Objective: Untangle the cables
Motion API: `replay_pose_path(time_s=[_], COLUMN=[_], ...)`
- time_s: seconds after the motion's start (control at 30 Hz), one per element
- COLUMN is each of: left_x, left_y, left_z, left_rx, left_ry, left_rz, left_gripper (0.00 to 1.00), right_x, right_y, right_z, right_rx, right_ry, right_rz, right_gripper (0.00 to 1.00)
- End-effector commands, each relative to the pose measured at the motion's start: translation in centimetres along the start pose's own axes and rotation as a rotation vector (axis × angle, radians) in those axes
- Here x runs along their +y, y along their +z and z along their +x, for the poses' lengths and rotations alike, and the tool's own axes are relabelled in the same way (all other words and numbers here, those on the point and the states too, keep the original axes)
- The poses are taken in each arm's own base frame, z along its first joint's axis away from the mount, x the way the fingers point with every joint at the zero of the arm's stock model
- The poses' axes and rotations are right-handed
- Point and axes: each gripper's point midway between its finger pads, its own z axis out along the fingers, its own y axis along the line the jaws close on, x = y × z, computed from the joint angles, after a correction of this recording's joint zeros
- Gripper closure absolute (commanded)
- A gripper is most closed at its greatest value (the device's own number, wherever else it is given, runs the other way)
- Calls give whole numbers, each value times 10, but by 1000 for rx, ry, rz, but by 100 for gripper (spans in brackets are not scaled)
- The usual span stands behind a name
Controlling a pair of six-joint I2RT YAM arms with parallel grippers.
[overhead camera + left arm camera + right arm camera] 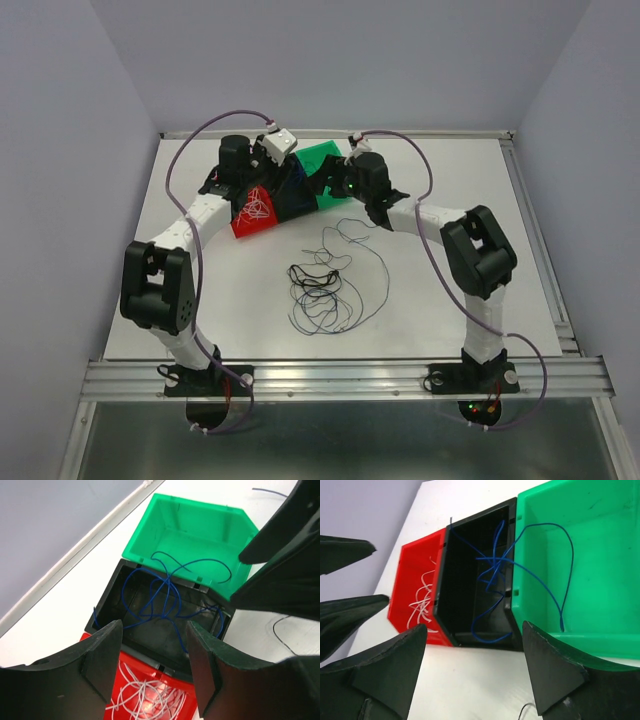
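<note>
My right gripper will next turn over the green bin (590, 555). Then it will go down onto the blue cable's loop, which hangs apart there.
Three small bins stand in a row at the back of the table: red (248, 222), black (298, 200) and green (322, 160). White cables (145, 695) lie bunched in the red bin (170, 707). A dark blue cable (492, 567) lies in the black bin (465, 580), with one loop hanging over into the green bin (590, 555). My left gripper (152, 665) hovers open over the red and black bins, with nothing between its fingers. My right gripper (472, 667) is open and empty just in front of the black bin. A tangle of black and dark blue cables (320, 292) lies mid-table.
The two grippers (272, 182) (328, 184) hang close together above the bins; each shows in the other's wrist view. A raised rail (340, 133) runs along the table's far edge. The thick purple arm cords (430, 250) arch over both sides.
</note>
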Motion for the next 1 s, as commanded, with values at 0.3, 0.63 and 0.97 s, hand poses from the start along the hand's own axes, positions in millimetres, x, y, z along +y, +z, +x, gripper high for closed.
replay_pose_path(time_s=[0.3,0.63,0.97], left_x=[15,5,1], left_y=[5,-7,-15], left_z=[-5,8,13], left_rx=[-89,-68,-58], left_ry=[-57,-57,-69], left_rz=[-55,-44,-35], left_gripper=[36,36,36], right_x=[-49,-64,-71], right_y=[36,48,61], right_z=[-37,-26,-9], right_rx=[-69,-24,23], right_ry=[-299,-404,-430], right_rz=[157,170,141], right_gripper=[38,47,53])
